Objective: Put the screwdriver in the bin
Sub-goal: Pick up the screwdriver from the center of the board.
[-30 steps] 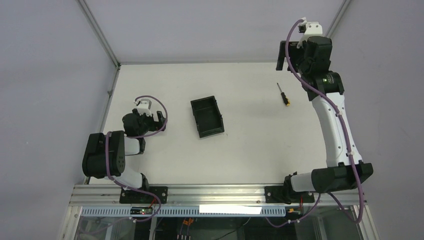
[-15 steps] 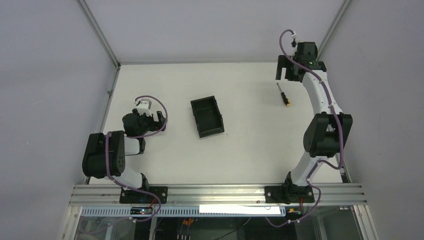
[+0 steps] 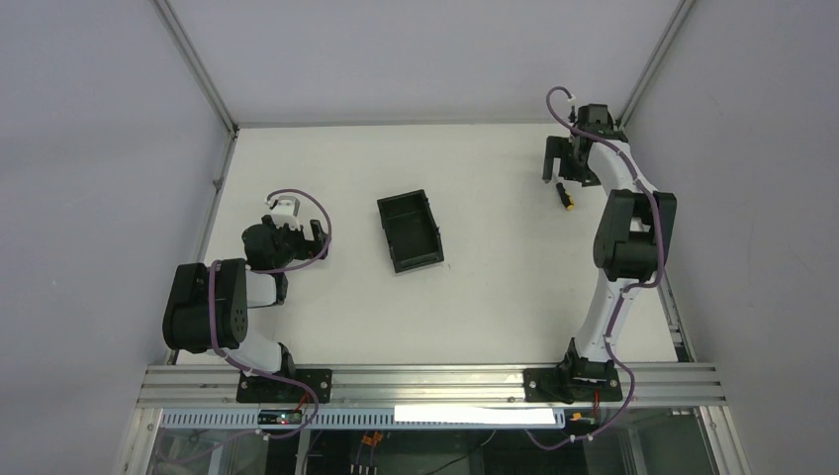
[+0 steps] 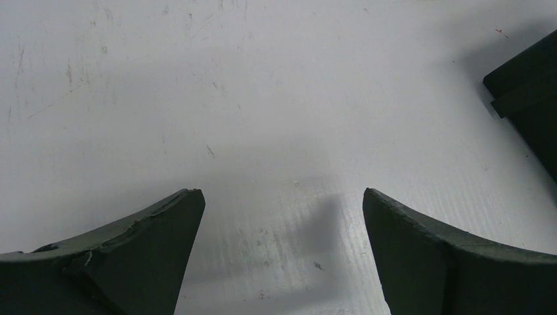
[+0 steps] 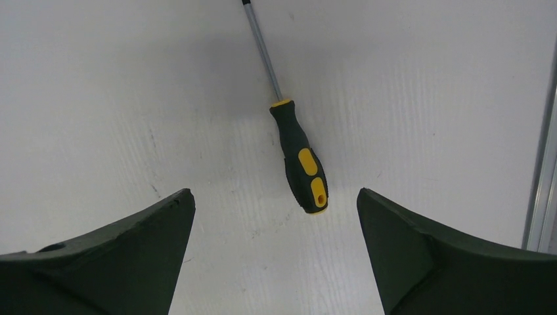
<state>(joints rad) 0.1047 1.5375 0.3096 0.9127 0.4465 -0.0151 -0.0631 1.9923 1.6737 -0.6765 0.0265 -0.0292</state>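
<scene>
The screwdriver's handle lies below my right gripper, lengthwise along the open gap, so my right gripper needs to lower its fingers and close them across the handle's middle (image 3: pixel 564 195) (image 5: pixel 303 157).
The screwdriver (image 5: pixel 299 159), with a thin metal shaft and a black and yellow handle, lies flat on the white table at the far right (image 3: pixel 567 198). My right gripper (image 3: pixel 561 163) hangs just over its handle end, pointing down. In the right wrist view this gripper (image 5: pixel 276 193) is open, with the handle's butt just ahead of the gap and touching neither finger. The black bin (image 3: pixel 401 200) sits empty at the table's middle. My left gripper (image 3: pixel 322 240) rests low at the left, open (image 4: pixel 282 197) over bare table.
An aluminium rail (image 5: pixel 542 164) runs along the table's right edge, close to the screwdriver. A corner of the bin (image 4: pixel 525 98) shows at the right of the left wrist view. Grey walls close off the back and sides.
My right arm has folded up and its gripper has come down and nearer, from the far right corner to just over the screwdriver. The left arm has stayed still.
</scene>
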